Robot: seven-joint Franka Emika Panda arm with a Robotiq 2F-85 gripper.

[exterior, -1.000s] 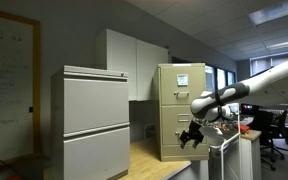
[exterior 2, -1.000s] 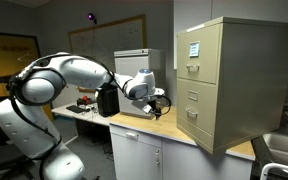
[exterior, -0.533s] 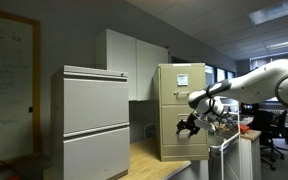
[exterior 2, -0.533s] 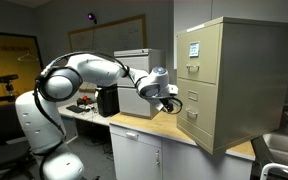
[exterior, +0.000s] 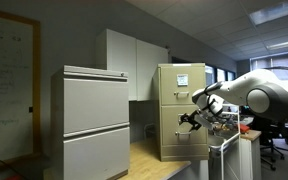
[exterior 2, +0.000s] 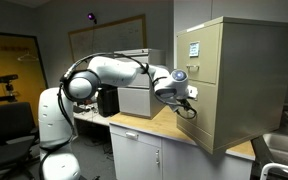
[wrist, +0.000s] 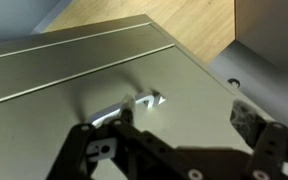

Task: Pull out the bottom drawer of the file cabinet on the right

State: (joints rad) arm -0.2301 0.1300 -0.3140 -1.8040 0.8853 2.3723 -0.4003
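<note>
I should next lower my gripper's open fingers toward the shut drawer's front side (wrist: 94,70) until they are on both sides of the bar of the silver handle (wrist: 115,111) there, because it is below.
The file cabinet (exterior: 181,105) is tall, narrow and tan, and stands on a wooden desk top; it also shows in an exterior view (exterior 2: 234,80). Its bottom drawer (exterior: 172,143) (exterior 2: 201,126) is shut. In the wrist view the drawer face (wrist: 94,70) fills much of the frame, with a metal handle (wrist: 134,103) near the middle. My gripper (exterior: 191,122) (exterior 2: 187,108) hangs close in front of the cabinet's lower front. In the wrist view its fingers (wrist: 179,152) are spread wide just below the handle, open and empty. I cannot tell whether they touch the drawer.
A wider light-grey two-drawer cabinet (exterior: 96,120) stands beside the tan one, with white wall cupboards (exterior: 134,60) behind. The wooden desk top (exterior 2: 149,126) (wrist: 199,40) carries both cabinets. Office chairs (exterior: 276,135) stand further off.
The arm has reached across the desk towards the tan cabinet. The gripper has moved from clear of it to right at its lower front.
</note>
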